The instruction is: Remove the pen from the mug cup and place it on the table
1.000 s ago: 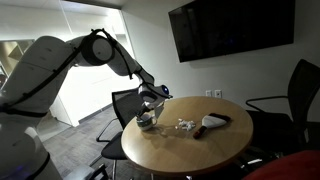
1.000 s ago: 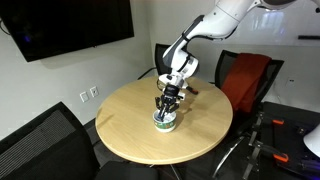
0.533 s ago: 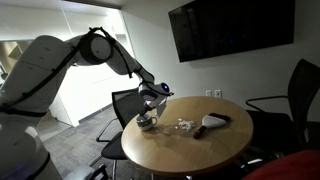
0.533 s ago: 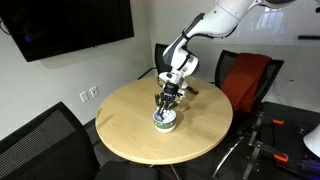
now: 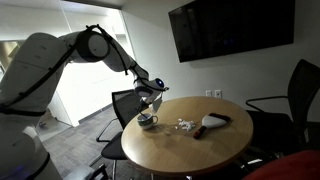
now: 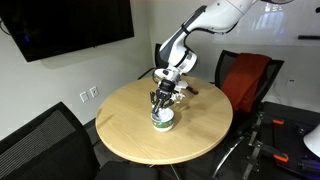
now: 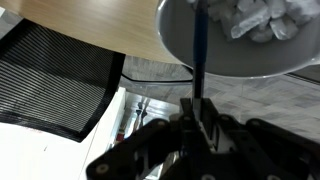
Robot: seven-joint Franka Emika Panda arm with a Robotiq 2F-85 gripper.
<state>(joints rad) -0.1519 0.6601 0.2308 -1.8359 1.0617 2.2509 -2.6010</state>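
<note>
The pen still points into the mug, so my gripper will next lift it off the mug, then lower it over bare tabletop (image 5: 169,130).
The whitish-grey mug cup (image 5: 147,122) stands on the round tan table (image 5: 190,145) near its edge and shows in both exterior views (image 6: 162,120). My gripper (image 6: 163,100) hangs just above it, shut on a thin dark pen (image 7: 198,50). In the wrist view the pen runs straight from the jaws (image 7: 197,105) to the mug's grey inside (image 7: 180,45), where white bits (image 7: 260,18) lie. The pen's tip is still below the rim, inside the mug.
A cluster of tiny white bits (image 5: 184,125) and a dark elongated object with a pale end (image 5: 212,123) lie mid-table. Black office chairs (image 5: 122,105) and a red-backed chair (image 6: 248,78) ring the table. A dark screen (image 5: 230,28) hangs on the wall.
My gripper has risen from the mug's mouth to a little above it, with the pen in its jaws. The mug has stayed in place.
</note>
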